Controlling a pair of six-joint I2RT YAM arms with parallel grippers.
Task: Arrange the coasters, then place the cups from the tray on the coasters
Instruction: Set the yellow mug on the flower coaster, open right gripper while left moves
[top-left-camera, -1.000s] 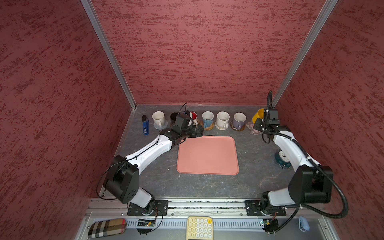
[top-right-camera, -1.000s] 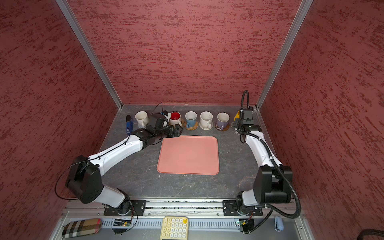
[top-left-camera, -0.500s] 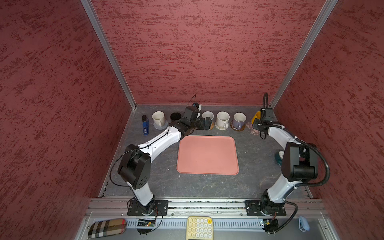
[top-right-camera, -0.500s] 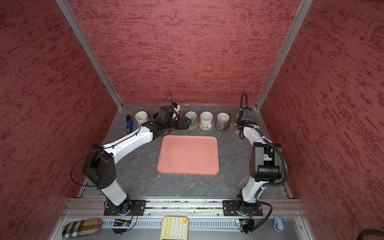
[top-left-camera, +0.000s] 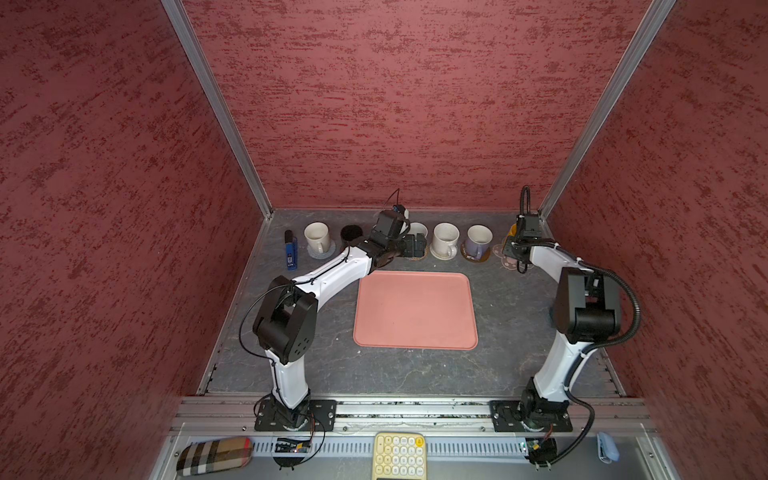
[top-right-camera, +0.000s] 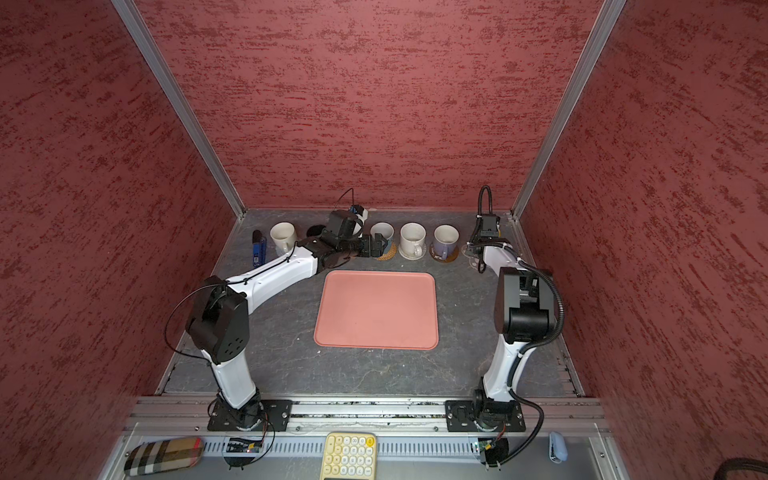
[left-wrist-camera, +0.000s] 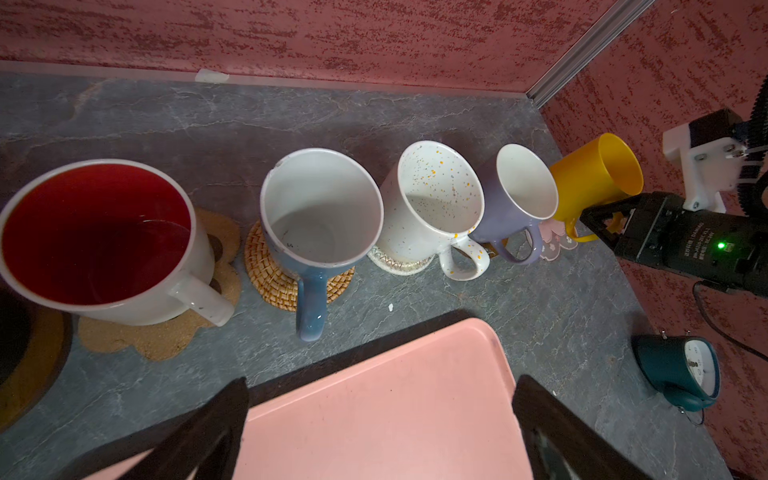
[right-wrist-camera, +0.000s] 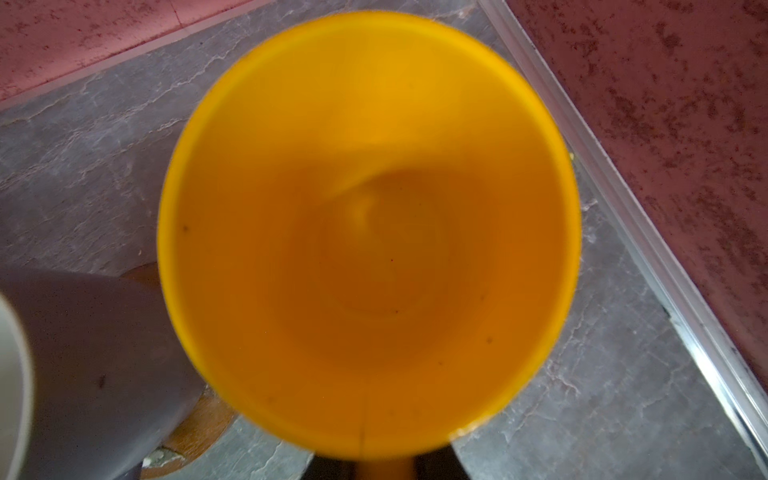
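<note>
Next, my right gripper lowers a little toward the pink flower coaster (top-left-camera: 509, 263) and releases the handle, because the tilted yellow cup already hangs over that coaster.
The pink tray (top-left-camera: 415, 309) lies bare. Along the back wall cups stand on coasters: a white cup (top-left-camera: 317, 237), a black cup (top-left-camera: 351, 235), a red-inside cup (left-wrist-camera: 95, 237) on the paw coaster (left-wrist-camera: 166, 332), a blue cup (left-wrist-camera: 320, 208) on wicker (left-wrist-camera: 266, 270), a speckled white cup (left-wrist-camera: 436, 195) and a lavender cup (left-wrist-camera: 515, 195). My left gripper (top-left-camera: 419, 245) hangs open and empty over the tray's far edge, just in front of the blue cup. My right gripper (left-wrist-camera: 602, 220) is shut on the handle of the tilted yellow cup (left-wrist-camera: 594, 174), over the pink flower coaster (left-wrist-camera: 557, 241).
A blue lighter (top-left-camera: 291, 253) lies left of the white cup. A teal clock (left-wrist-camera: 677, 374) sits by the right wall, behind the right arm in both top views. A yellow keypad (top-left-camera: 399, 455) and a plaid case (top-left-camera: 214, 455) lie beyond the front rail.
My left gripper has slid right along the row, from the red-inside cup to the blue cup. The right arm's elbow has moved down and toward the back while its gripper has come down with the yellow cup.
</note>
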